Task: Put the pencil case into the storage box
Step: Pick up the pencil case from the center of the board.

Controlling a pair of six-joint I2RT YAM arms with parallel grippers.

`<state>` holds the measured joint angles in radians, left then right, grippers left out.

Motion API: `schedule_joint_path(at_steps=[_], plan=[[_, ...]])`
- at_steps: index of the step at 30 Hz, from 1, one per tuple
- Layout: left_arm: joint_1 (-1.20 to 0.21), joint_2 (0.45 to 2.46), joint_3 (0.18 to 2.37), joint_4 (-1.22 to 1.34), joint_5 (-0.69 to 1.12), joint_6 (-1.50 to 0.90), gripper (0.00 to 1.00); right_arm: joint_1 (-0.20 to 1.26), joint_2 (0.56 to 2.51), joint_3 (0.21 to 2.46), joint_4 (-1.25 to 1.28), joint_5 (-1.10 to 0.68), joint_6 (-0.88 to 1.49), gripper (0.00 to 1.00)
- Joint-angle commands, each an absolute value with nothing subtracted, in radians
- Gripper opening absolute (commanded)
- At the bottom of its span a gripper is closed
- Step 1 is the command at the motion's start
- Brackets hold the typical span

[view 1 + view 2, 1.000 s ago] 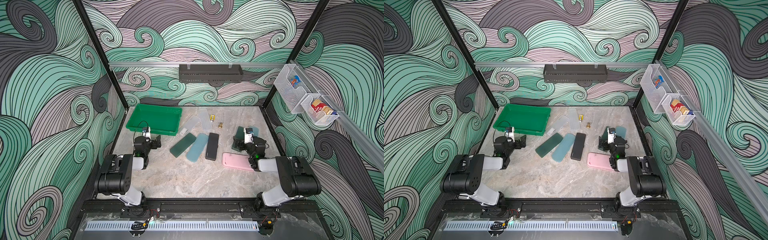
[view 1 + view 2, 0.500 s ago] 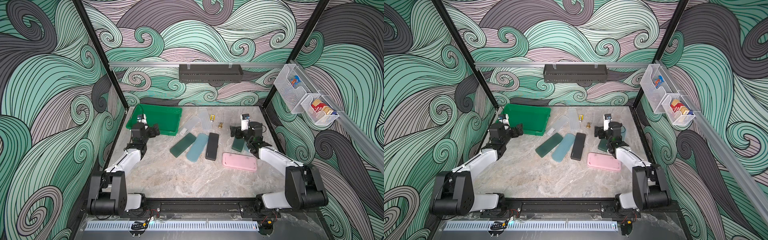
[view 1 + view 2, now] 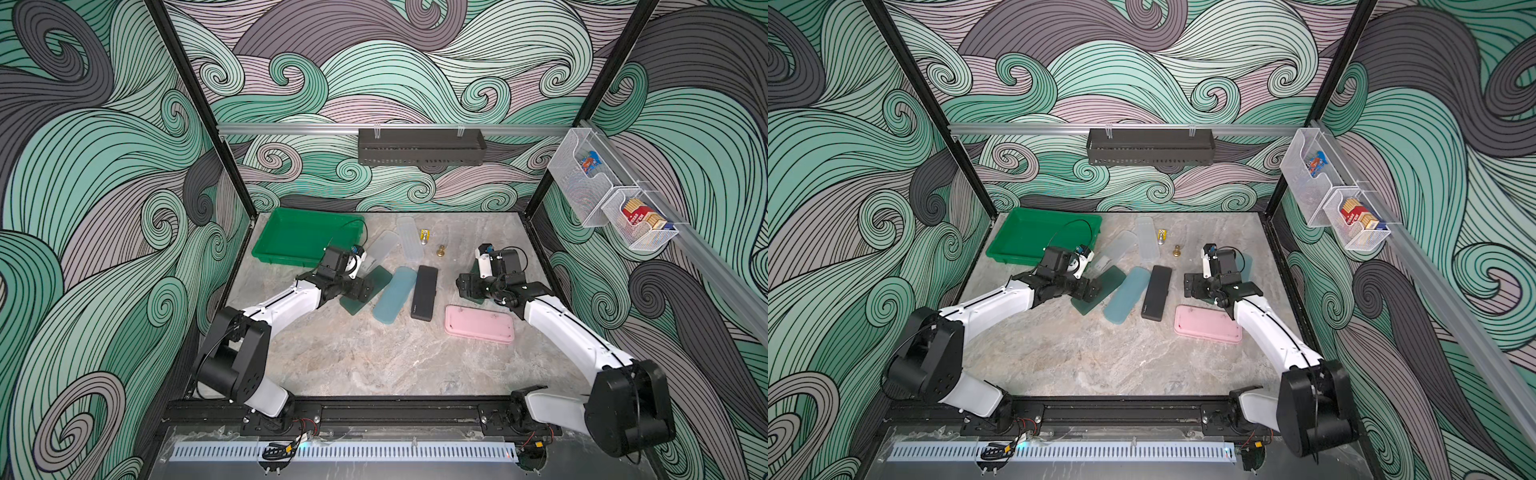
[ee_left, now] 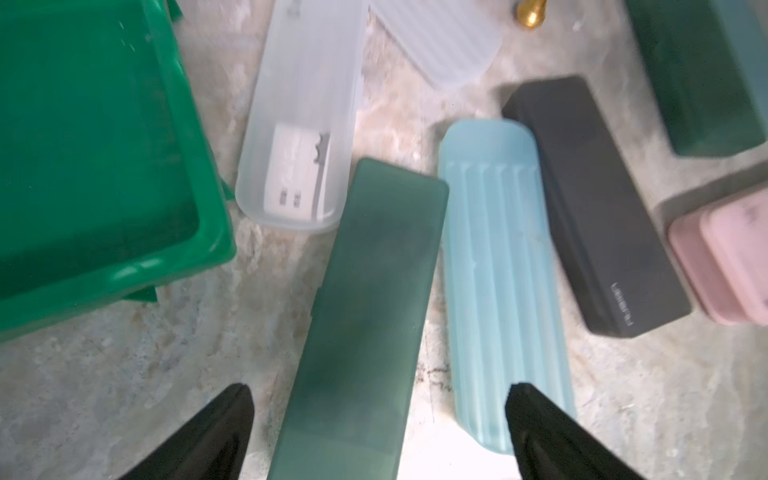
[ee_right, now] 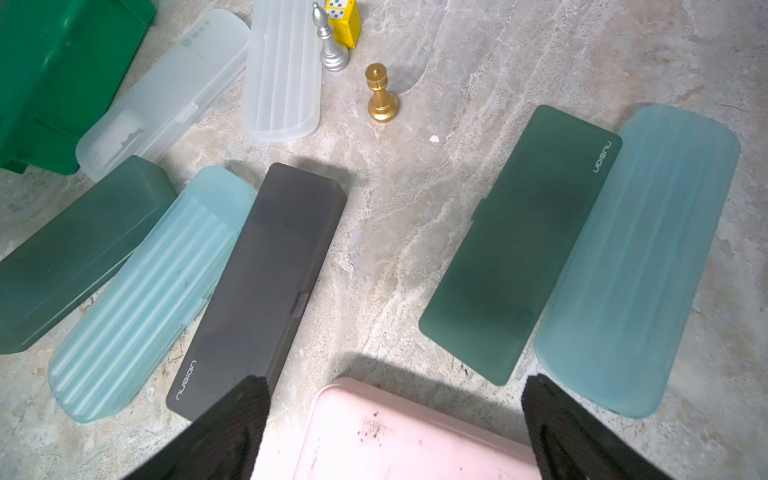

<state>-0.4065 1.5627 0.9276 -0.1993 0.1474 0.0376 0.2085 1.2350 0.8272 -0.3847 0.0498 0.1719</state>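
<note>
My left gripper should turn next and move down to close across the dark green case's middle (image 3: 1101, 289) (image 4: 361, 340), because the case lies below it at a slant between my fingers.
The storage box (image 3: 291, 241) (image 3: 1025, 237) (image 4: 83, 145), a shallow green tray, stands empty at the far left. Several pencil cases lie mid-table: dark green (image 3: 376, 280) (image 4: 374, 270), light blue (image 3: 395, 295) (image 4: 494, 270), black (image 3: 424, 292) (image 5: 266, 270) and pink (image 3: 478, 324) (image 5: 395, 436). My left gripper (image 3: 357, 291) (image 4: 378, 415) is open and hovers over the dark green case, which runs between its fingers without touching them. Over the pink case's far edge, my right gripper (image 3: 467, 286) (image 5: 395, 395) also stands open, holding nothing.
Two clear cases (image 3: 382, 247) (image 3: 409, 239) lie beside the box. A gold chess piece (image 5: 380, 95), a silver one (image 5: 330, 45) and a yellow block (image 5: 343, 16) stand behind. Another dark green case (image 5: 519, 241) and a light blue one (image 5: 644, 257) lie at the right.
Both arms have stretched out from near their bases. The left gripper swung right, from the box's corner to over the dark green case. The right gripper shifted over the pink case.
</note>
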Motion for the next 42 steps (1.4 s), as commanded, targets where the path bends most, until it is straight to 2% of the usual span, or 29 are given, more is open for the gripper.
schedule_joint_path(at_steps=[1, 6, 24, 32, 36, 39, 42], plan=[[-0.405, 1.626, 1.021, -0.317, 0.155, 0.15, 0.99, 0.212, 1.207, 0.825, -0.433, 0.033, 0.191, 0.99], [-0.407, 1.734, 1.125, -0.418, 0.118, 0.212, 0.99, 0.214, 1.213, 0.833, -0.451, 0.005, 0.185, 0.99], [-0.437, 1.936, 1.269, -0.545, 0.081, 0.311, 0.98, 0.215, 1.212, 0.836, -0.45, 0.012, 0.16, 0.99], [-0.44, 1.962, 1.279, -0.56, 0.08, 0.319, 0.78, 0.215, 1.206, 0.839, -0.456, 0.02, 0.151, 0.99], [-0.449, 1.959, 1.273, -0.561, 0.069, 0.318, 0.76, 0.215, 1.195, 0.838, -0.459, 0.022, 0.15, 0.99], [-0.451, 1.937, 1.263, -0.56, 0.07, 0.306, 0.68, 0.215, 1.184, 0.839, -0.463, 0.022, 0.154, 0.99], [-0.454, 1.913, 1.257, -0.56, 0.07, 0.288, 0.67, 0.216, 1.181, 0.839, -0.465, 0.019, 0.157, 0.99]])
